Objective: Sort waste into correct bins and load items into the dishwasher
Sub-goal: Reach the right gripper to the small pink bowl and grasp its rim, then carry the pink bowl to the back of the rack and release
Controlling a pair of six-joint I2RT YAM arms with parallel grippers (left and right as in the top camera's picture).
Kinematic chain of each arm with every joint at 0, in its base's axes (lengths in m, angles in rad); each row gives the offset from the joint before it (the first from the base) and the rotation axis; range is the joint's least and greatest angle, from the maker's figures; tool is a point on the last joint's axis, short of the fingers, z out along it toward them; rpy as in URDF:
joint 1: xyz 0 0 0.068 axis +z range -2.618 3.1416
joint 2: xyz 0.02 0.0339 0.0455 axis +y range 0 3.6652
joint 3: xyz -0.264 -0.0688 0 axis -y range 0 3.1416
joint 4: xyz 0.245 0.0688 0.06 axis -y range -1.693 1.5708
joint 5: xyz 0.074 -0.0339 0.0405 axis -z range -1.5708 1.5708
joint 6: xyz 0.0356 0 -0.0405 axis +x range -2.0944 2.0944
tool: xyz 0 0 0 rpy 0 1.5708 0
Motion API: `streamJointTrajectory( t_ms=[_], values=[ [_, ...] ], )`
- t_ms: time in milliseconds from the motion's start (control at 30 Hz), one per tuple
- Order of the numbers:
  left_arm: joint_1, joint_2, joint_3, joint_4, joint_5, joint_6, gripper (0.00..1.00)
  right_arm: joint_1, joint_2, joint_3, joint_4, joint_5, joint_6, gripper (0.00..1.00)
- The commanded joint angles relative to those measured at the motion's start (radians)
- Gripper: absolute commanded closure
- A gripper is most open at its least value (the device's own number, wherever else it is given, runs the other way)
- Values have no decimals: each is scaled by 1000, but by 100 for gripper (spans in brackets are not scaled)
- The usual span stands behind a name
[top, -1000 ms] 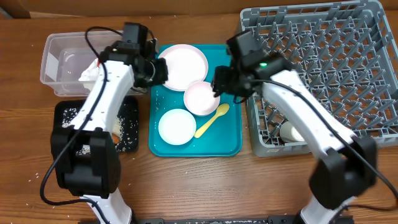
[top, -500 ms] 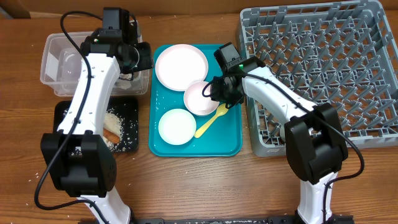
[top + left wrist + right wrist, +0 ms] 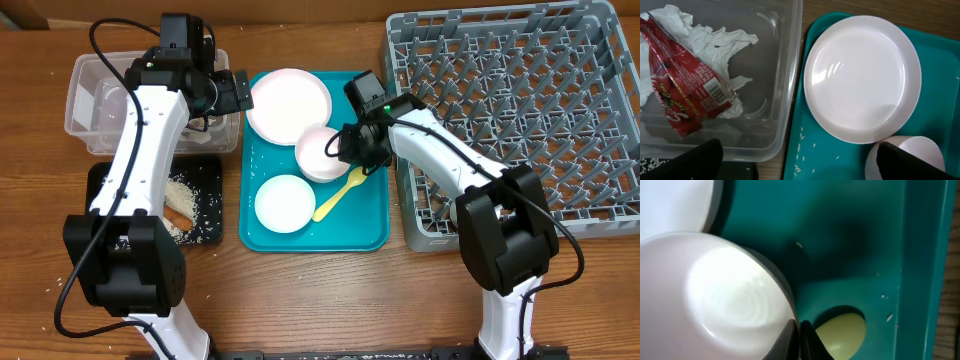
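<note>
The robot's right gripper needs to lift the bowl next, carry it outward over the dish rack and tilt it in.
My left gripper (image 3: pixel 225 100) hangs open over the gap between the clear tub (image 3: pixel 100 105) and the teal tray (image 3: pixel 370 225), holding nothing. In the left wrist view the red wrapper (image 3: pixel 685 85) with white tissue (image 3: pixel 715 40) lies inside the tub (image 3: pixel 785 100), next to the plate (image 3: pixel 862 77). My right gripper (image 3: pixel 799 335) is shut on the rim of the upper bowl (image 3: pixel 725 295), just beside the yellow spoon (image 3: pixel 840 332). Overhead, that bowl (image 3: pixel 320 155), a second bowl (image 3: pixel 284 203), the plate (image 3: pixel 290 105) and the spoon (image 3: pixel 340 195) all sit on the teal tray.
The grey dish rack (image 3: pixel 520 110) stands at the right with a small white cup (image 3: pixel 465 212) in its near left corner. The black tray (image 3: pixel 205 215) at the front left holds rice (image 3: pixel 185 190) and a brown sausage stick (image 3: pixel 178 216). Loose grains (image 3: pixel 800 155) dot the teal tray.
My left jaws have spread wide beside the tub's right wall. The right arm came down to the upper bowl and its jaws closed on the rim.
</note>
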Motion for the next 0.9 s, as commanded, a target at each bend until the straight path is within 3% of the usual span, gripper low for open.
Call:
streamJointTrajectory(
  t_ms=[0, 300, 433, 500, 600, 633, 700, 867],
  values=[
    [4, -1, 27, 2, -14, 5, 0, 5, 0, -9, 6, 33, 0, 96],
    [4, -1, 27, 2, -14, 5, 0, -35, -108, 180, -174, 64, -74, 96],
    [4, -1, 27, 2, -14, 5, 0, -69, -203, 337, -326, 251, -79, 96],
    [4, -1, 27, 2, -14, 5, 0, -94, -236, 403, -361, 475, -79, 96],
    [4, -1, 27, 2, -14, 5, 0, -107, -235, 414, -326, 913, -79, 96],
    [4, -1, 27, 2, -14, 5, 0, -115, -230, 402, -287, 1119, -79, 96],
    [4, -1, 27, 2, -14, 5, 0, -147, -229, 362, -136, 1336, -84, 96],
    [4, -1, 27, 2, -14, 5, 0, -229, -210, 332, 82, 1179, -215, 96]
  ],
)
